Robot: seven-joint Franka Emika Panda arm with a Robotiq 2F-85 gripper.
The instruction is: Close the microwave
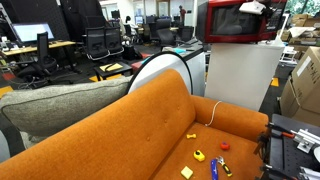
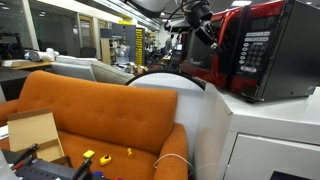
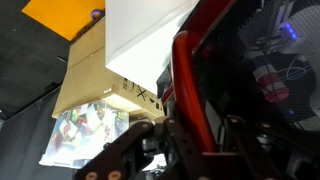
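Note:
My gripper carries the door's outer top edge toward the microwave next, then opens to release, since the red door frame (image 3: 187, 82) runs between its shut fingers.
The glossy red microwave (image 1: 240, 22) stands on top of a white cabinet (image 1: 240, 75). In an exterior view its control panel faces me on the microwave (image 2: 265, 50). My gripper (image 2: 200, 25) is at the door's outer top edge, and it also shows above the microwave as the gripper (image 1: 255, 7). In the wrist view the red door frame of the microwave (image 3: 195, 80) runs between the fingers of the gripper (image 3: 200, 120), which is shut on it. Dark glass lies to the right of the frame. I cannot tell how far the door stands open.
An orange sofa (image 1: 150, 130) with small toys (image 1: 200, 155) lies below and beside the cabinet (image 2: 270, 140). Cardboard boxes (image 1: 305, 85) stand next to the cabinet, and another box (image 3: 90, 80) lies under its edge. A round white object (image 1: 165, 70) stands behind the sofa.

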